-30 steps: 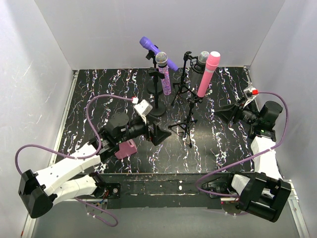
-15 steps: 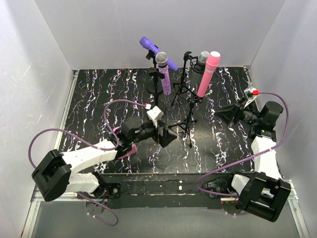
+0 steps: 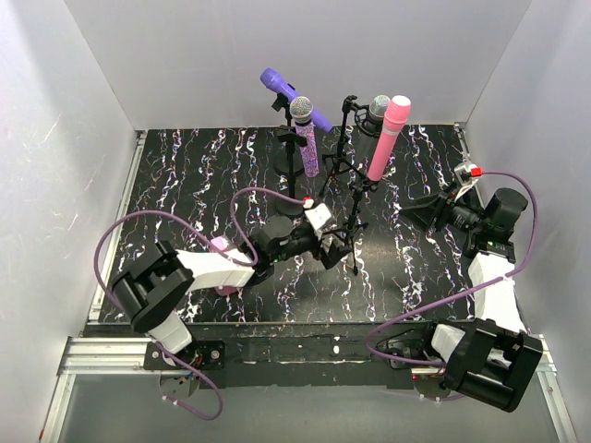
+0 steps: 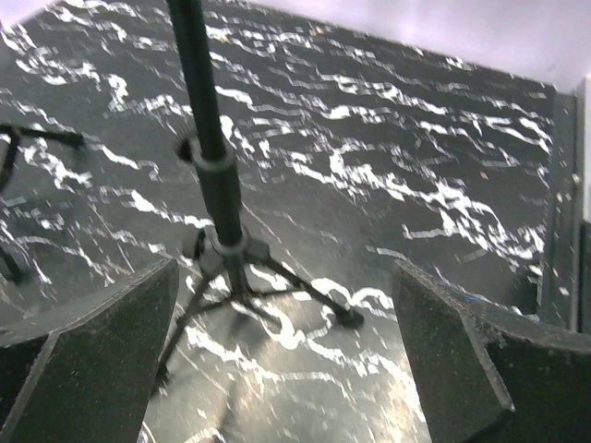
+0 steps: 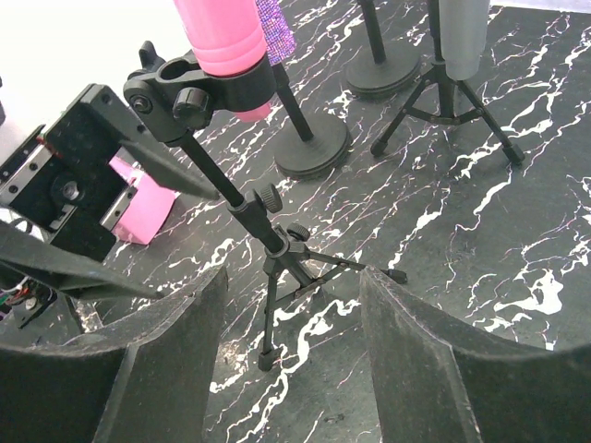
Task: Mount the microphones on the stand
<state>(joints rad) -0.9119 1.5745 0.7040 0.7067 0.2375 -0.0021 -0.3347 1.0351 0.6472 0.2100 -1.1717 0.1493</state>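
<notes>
The black tripod's pole stands bare below the pink microphone's clip. My left gripper goes outward and to the right in the top view, around the pole, next.
Four microphones sit in stands at the back: plain purple, glittery purple with a silver mesh head, silver-grey and pink. The pink one is held in a clip on a black tripod stand. My left gripper is open and empty. It is low, just left of that tripod, whose pole rises ahead of its jaws. My right gripper is open and empty, right of the tripod and facing it.
A squat pink block lies on the black marbled table, mostly under my left arm. Two round stand bases and a second tripod crowd the back. White walls close three sides.
My left arm has stretched to the right over the pink block, bringing its open gripper close to the tripod of the pink microphone. The right arm has not moved.
</notes>
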